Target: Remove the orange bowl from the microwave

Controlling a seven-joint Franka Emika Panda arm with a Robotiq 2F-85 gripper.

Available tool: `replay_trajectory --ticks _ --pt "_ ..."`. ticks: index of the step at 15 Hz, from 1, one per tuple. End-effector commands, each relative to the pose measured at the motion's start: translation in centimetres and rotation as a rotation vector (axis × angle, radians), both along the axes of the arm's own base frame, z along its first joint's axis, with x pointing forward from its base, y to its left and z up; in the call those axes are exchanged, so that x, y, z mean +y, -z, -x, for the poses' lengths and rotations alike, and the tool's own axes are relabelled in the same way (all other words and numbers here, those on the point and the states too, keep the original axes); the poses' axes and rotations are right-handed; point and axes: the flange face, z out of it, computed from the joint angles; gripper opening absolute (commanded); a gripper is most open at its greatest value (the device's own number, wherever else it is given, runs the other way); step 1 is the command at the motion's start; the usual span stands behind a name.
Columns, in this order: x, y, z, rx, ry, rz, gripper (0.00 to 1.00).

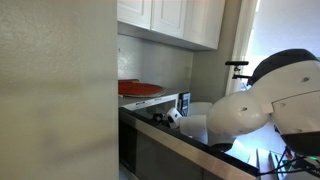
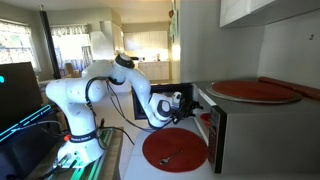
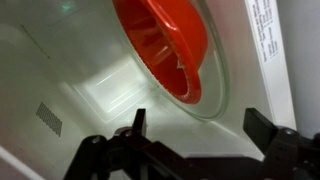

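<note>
The bowl's near rim [image 3: 187, 68] is just past my fingers inside the microwave [image 3: 60, 70]. My gripper should move in next, so that its fingers are on both sides of it.
The orange bowl [image 3: 165, 40] sits on the glass turntable [image 3: 216, 95] inside the microwave [image 3: 60, 70], seen close in the wrist view. My gripper [image 3: 197, 125] is open and empty. Its two dark fingers point into the cavity just short of the bowl and do not touch it. In both exterior views the gripper [image 1: 175, 116] [image 2: 186, 103] is at the microwave's open front [image 2: 250, 135]. A sliver of red [image 2: 205, 118] shows inside the opening. The bowl is hidden in the exterior view from beside the cabinets.
A wide flat red-orange dish [image 2: 255, 90] [image 1: 140, 88] lies on top of the microwave. A second round red disc [image 2: 175, 150] shows below the gripper, in front of the microwave. The open door [image 1: 180, 150] juts out. White cabinets [image 1: 170, 20] hang above.
</note>
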Motion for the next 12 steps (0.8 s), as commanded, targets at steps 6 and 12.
replay_trajectory --ticks 6,12 --pt "-1.2 3.1 -2.3 -0.006 0.035 0.067 0.75" --pt "-1.0 3.7 -2.7 -0.006 0.022 0.080 0.36"
